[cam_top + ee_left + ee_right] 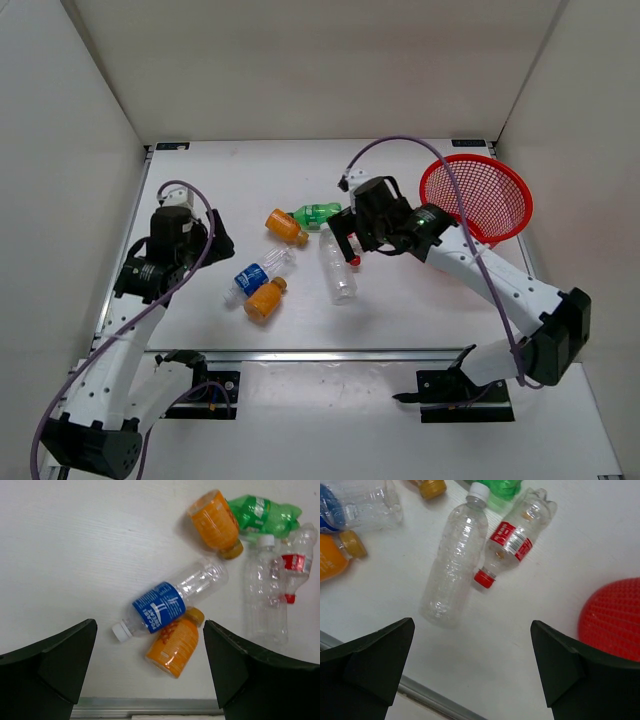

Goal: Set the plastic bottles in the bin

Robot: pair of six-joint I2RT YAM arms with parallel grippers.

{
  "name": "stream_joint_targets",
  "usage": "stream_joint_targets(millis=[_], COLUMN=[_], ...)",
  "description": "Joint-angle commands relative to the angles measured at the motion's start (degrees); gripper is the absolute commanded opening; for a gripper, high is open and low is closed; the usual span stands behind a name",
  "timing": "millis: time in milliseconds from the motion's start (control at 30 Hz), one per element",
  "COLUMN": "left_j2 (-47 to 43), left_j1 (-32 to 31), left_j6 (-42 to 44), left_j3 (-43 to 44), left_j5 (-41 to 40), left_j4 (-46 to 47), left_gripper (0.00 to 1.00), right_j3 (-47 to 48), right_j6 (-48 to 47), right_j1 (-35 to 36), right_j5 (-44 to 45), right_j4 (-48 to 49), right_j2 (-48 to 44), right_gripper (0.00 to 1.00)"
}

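Observation:
The bottle lies slanted beyond my open fingers. My right gripper will next move down and outward and turn to straddle the red-capped clear bottle (512, 540) by its red label.
Several plastic bottles lie on the white table (400, 300). A stubby orange bottle (285, 226) touches a green bottle (318, 213). A clear bottle with a blue label (255, 275) rests against a second orange bottle (265, 299). A long clear white-capped bottle (340, 270) lies beside a shorter clear red-capped bottle (512, 540). The red mesh bin (515, 205) stands at the right, with nothing visible inside. My right gripper (345, 238) is open and empty above the two clear bottles (472, 621). My left gripper (215, 240) is open and empty, left of the bottles (149, 623).
White walls enclose the table on three sides. A metal rail (330, 353) runs along the near edge. The bin's edge shows at the right of the right wrist view (612, 617).

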Motion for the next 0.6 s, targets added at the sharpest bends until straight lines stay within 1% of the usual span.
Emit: stream_joint_targets(millis=[0,33,67,167,267,300,367,400,467,533,567], left_j2=[-3.60,-4.22,-4.92,-6.15,-8.26,-8.53,-8.71,-8.88,-8.97,-8.62,-8.01], left_j1=[-2.88,-3.15,-3.67,-5.69,-8.24,-8.94,-8.95,-8.95,-8.61,-8.16,-8.16], left_j6=[-1.59,-1.94,-2.73,-3.62,-4.49,-4.49,-3.44,-3.26,-2.92,-2.03,-1.34], left_j3=[-4.44,-5.33,-6.81,-9.54,-11.92,-12.27,-12.19,-12.45,-12.89,-12.54,-12.63], left_j5=[4.77,4.70,5.74,7.33,6.02,5.84,5.40,5.05,3.64,3.99,4.60], left_j4=[2.61,2.96,3.23,3.67,3.58,3.15,1.66,1.13,1.21,1.12,1.03], left_gripper=[0.98,0.99,0.98,0.99,0.98,0.98,0.99,0.99,0.99,0.98,0.99], right_j3=[2.28,2.81,3.51,3.52,2.46,3.68,4.48,4.40,3.09,2.55,3.51], right_j6=[-1.21,-0.60,-0.59,1.51,3.61,4.50,7.65,8.80,9.86,10.65,11.61], right_j1=[0.27,-0.52,-1.66,-2.73,-5.09,-6.67,-8.08,-9.05,-10.02,-10.46,-10.46], right_j5=[2.06,-0.74,-1.12,0.97,1.69,1.69,1.69,1.60,0.21,-0.24,0.63], right_j4=[5.59,5.95,6.47,9.72,13.76,13.60,13.86,14.29,17.89,21.14,21.24], right_j2=[3.49,5.42,7.18,10.61,14.64,16.84,20.18,21.16,22.56,23.89,25.81], right_gripper=[0.99,0.99,0.99,1.00,0.99,0.98,0.93,0.92,0.85,0.80,0.78])
